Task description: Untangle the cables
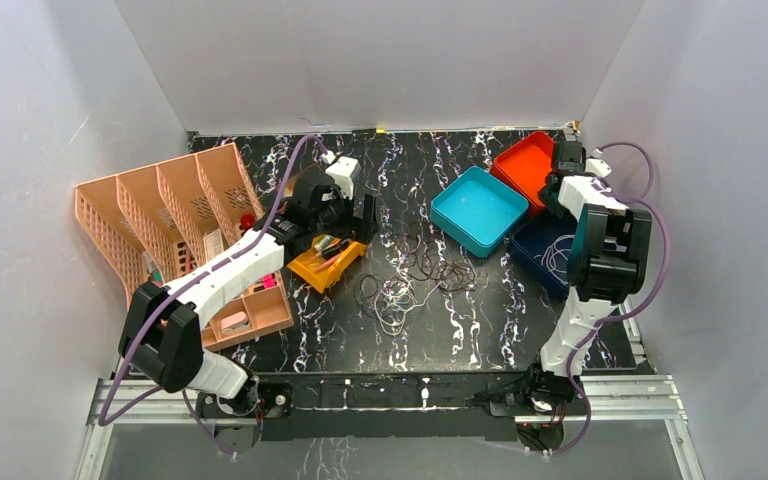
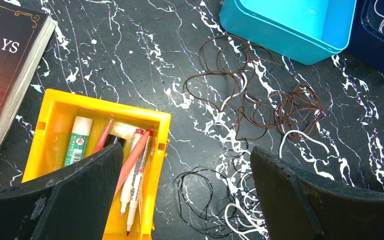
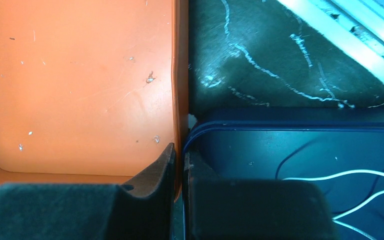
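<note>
My right gripper should drag the orange and navy bins to the left in the top view next, toward the tangle of cables, and then release them. My fingers are pinching the sides of both bins.
The cables [image 1: 420, 275] lie in a loose tangle mid-table: brown loops [image 2: 260, 100], a black loop [image 2: 200, 195] and pale white strands [image 2: 300, 140]. More white cables [image 3: 350, 175] rest inside the navy bin [image 3: 280, 150]. My left gripper [image 1: 350, 215] hangs wide open over the left edge of the tangle, one finger over the yellow bin; in its own view the left gripper [image 2: 186, 152] holds nothing. My right gripper [image 1: 563, 165] is at the far right. There the right gripper [image 3: 179, 155] pinches the wall of the orange bin [image 3: 80, 75], one finger inside it and the other on the navy bin's side.
A teal bin [image 1: 478, 210] sits just right of the tangle, with the orange bin [image 1: 525, 165] and navy bin [image 1: 550, 250] beyond it. The yellow bin [image 2: 55, 125] holds pens and a glue stick. A book [image 2: 5, 65] and a pink organizer [image 1: 160, 220] stand at left.
</note>
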{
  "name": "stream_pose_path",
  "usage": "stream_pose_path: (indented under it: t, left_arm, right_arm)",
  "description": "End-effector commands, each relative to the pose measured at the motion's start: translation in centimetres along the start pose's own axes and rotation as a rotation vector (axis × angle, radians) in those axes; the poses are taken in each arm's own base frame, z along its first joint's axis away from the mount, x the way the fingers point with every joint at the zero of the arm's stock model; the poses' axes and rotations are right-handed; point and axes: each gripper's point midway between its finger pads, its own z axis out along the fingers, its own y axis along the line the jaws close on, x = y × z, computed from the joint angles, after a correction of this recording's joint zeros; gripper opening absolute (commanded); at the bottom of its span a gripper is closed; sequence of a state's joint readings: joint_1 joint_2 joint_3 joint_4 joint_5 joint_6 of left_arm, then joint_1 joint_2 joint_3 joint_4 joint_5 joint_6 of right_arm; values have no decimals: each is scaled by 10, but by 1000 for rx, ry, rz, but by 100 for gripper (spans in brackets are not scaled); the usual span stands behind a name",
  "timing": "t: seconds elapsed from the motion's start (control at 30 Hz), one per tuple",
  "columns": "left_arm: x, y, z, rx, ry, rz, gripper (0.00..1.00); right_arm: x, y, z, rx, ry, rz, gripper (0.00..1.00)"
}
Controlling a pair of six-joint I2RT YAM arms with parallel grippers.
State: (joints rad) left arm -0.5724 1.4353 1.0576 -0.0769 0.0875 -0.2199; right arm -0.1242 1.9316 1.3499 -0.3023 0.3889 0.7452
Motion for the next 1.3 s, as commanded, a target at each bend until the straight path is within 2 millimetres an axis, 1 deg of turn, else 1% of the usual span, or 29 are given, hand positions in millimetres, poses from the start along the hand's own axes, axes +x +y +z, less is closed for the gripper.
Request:
stream_pose_path:
  t: [0.0,0.17,0.37,0.5,0.63,0.93,1.1,1.17,1.27]
  left_arm:
    - [-11,-4,-4,14,-18,11,98]
    - [-11,-3,-4,14,-18,10,98]
    - [-10,-3,-3,15,-14,10,98]
    - [-9,-3,-3,16,-13,10,98]
    - [-10,-3,-3,15,-15,9,98]
    - [-10,-3,-4,15,-16,10,98]
    - [-11,-3,-4,13,-17,11,98]
    - [-12,-3,-5,9,-18,13,98]
    - [-12,-1,-5,2,-20,16,99]
  right_arm:
    - [4,36,-15,-101,11,-43,7]
    - [10,36,-14,-88,21,-78,9]
    - [20,43,-18,-96,31,-101,10]
    - [30,54,-23,-116,39,-102,11]
    - [46,77,-32,-149,50,-133,12]
    - [64,105,-44,-188,56,-124,14]
    - [72,121,-50,-219,66,-139,19]
    - [73,125,-52,-226,64,-152,25]
    - [67,123,-55,-218,45,-167,33]
